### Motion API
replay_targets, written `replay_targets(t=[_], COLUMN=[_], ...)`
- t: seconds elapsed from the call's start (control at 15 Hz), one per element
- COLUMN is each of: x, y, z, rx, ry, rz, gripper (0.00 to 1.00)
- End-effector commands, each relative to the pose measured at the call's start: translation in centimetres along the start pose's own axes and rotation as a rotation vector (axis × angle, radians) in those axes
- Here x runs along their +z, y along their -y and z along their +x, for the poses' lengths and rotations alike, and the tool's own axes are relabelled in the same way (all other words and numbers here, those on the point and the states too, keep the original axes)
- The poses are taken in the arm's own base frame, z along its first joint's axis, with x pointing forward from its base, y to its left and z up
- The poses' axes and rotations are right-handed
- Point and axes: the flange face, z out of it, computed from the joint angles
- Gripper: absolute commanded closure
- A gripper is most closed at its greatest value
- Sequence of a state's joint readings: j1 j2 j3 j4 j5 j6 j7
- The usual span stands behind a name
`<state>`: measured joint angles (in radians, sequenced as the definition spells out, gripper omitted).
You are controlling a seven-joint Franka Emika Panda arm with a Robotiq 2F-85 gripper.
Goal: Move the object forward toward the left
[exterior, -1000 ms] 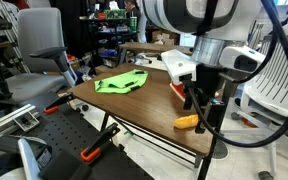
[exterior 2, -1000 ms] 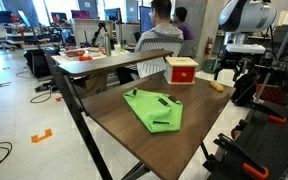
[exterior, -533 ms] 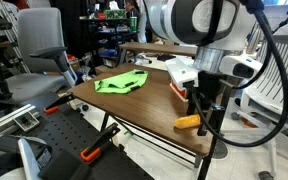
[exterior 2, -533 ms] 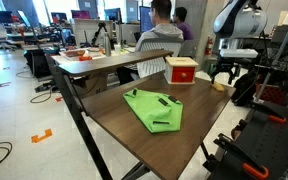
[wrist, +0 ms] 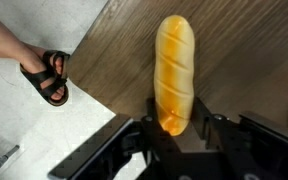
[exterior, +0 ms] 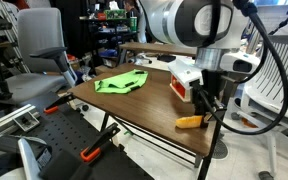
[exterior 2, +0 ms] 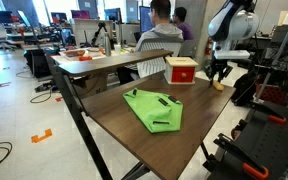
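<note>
The bare wood (exterior: 154, 81) beside the green cloth is clear, so I should next lift the roll with my gripper, carry it past the box, lower it there and then release it.
The object (wrist: 174, 70) is a small orange-yellow bread-like roll lying on the wooden table (wrist: 244, 60). In the wrist view its near end sits between my gripper's (wrist: 176, 118) two black fingers, which press against its sides. In an exterior view the object (exterior: 189, 122) lies near the table's corner with the gripper (exterior: 203, 106) down at its end. From the opposite side, in an exterior view, the object (exterior 2: 217, 85) shows small at the table's far edge under the gripper (exterior 2: 218, 74).
A red-and-white box (exterior: 181, 82) stands just behind the gripper, also seen as the box (exterior 2: 180, 69). A green cloth (exterior: 120, 82) lies mid-table, the cloth (exterior 2: 154, 108). The table edge (wrist: 109, 70) runs close beside the object. A sandalled foot (wrist: 46, 76) stands on the floor below.
The gripper has come down over the object's end and its fingers have gone from open to shut on it. The object has not visibly moved.
</note>
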<state>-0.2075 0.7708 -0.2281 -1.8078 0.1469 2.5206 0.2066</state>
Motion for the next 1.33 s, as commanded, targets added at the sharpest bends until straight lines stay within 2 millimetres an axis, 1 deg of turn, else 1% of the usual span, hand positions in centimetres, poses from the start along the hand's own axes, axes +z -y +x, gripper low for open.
replay_targets(t=[0.0,0.07,0.2,0.33,0.47,0.6,0.73,0.87,1.0,1.13,1.27], x=[-1.1,-1.3,-2.4,-3.7,-5.2,-7.3,-9.5,-11.6,-13.4,-14.8,-15.7], y=[0.8,0.9,1.0,1.0,0.7,0.5,1.0,2.4,4.6,7.4,10.7], z=[-0.1,-0.4,-1.7,-3.4,-5.8,-8.4,-10.3,-12.1,-13.7,-15.1,-16.0], rx=[-0.032,-0.037,-0.07,-0.115,-0.171,-0.233,-0.277,-0.325,-0.38,-0.434,-0.476], ry=[-0.041,-0.037,-0.026,-0.017,-0.008,-0.025,-0.053,-0.104,-0.166,-0.233,-0.294], rz=[0.016,0.024,0.044,0.055,0.064,0.074,0.09,0.102,0.109,0.117,0.127], gripper=[0.87,0.87,0.87,0.87,0.87,0.87,0.87,0.87,0.87,0.87,0.87])
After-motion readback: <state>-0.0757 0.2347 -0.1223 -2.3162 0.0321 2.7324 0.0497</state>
